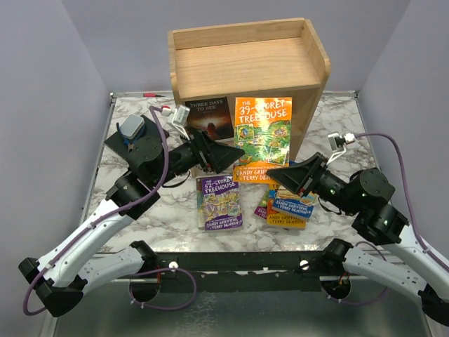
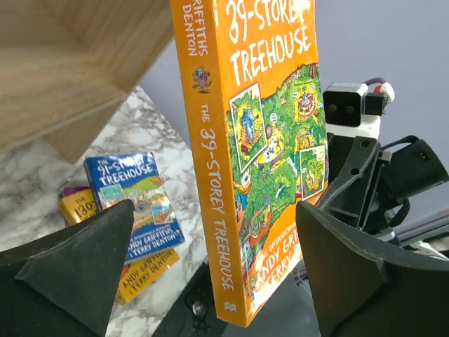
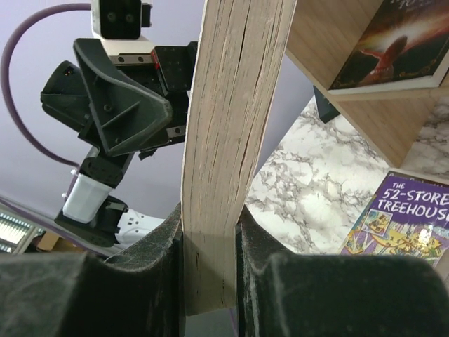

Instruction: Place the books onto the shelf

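Note:
My right gripper lifts the book outward, left in the top view, next. It then releases it on the shelf's bare upper level, above and outward of the gripper.
The orange "39-Storey Treehouse" book (image 1: 263,133) stands upright in front of the wooden shelf (image 1: 249,34). My right gripper (image 1: 279,173) is shut on its lower corner; in the right wrist view the jaws (image 3: 209,232) pinch the page edge (image 3: 228,105). My left gripper (image 1: 233,152) stands open to the book's left. In the left wrist view its fingers (image 2: 214,239) flank the orange spine (image 2: 210,161) with gaps on both sides. A purple "52-Storey" book (image 1: 219,202) lies flat on the table. A stack with a blue book (image 1: 293,202) on top lies to its right.
A dark book, "Three Days to See" (image 1: 209,116), leans in the shelf's lower tier. A black pad with a blue-grey tool (image 1: 132,132) sits at the left rear. A red pen (image 1: 151,94) lies by the back edge. Grey walls enclose the marble table (image 1: 168,210).

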Tool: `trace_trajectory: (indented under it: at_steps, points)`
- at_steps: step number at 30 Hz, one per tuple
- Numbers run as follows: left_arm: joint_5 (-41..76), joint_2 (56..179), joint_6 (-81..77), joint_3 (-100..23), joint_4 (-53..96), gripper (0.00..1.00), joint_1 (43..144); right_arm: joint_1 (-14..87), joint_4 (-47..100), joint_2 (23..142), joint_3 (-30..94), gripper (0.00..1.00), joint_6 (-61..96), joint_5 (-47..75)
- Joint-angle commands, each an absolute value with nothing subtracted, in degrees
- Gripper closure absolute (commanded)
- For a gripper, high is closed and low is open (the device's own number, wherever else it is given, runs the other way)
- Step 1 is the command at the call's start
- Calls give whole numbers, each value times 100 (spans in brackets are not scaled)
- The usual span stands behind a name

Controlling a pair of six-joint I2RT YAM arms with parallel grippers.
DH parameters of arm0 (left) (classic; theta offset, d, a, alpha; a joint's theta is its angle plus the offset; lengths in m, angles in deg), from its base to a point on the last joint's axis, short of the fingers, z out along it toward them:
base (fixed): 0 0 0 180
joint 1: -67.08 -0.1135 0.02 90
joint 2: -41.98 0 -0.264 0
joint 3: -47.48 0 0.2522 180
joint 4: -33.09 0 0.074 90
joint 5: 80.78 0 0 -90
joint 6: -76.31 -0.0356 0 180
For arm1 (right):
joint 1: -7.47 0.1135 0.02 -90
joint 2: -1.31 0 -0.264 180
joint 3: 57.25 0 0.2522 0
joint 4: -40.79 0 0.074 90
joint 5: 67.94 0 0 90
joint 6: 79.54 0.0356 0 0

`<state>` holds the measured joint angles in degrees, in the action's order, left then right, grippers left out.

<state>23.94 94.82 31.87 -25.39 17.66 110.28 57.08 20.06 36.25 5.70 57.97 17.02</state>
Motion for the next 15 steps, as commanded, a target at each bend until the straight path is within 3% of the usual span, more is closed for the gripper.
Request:
trace_trajectory:
  at_steps: [1, 10, 15]
  points:
    - [1977, 9462, 2511, -3137, 1106, 1, 11016, 5731, 2182, 3750, 1211, 100, 5388, 1803]
    - [1241, 9217, 1186, -3756, -181, 1, 11023, 5731, 1770, 4827, 2640, 99, 5130, 1891]
    - [1340, 8812, 604, -3453, -273, 1, 11018, 5731, 1649, 5483, 3394, 99, 5206, 2048]
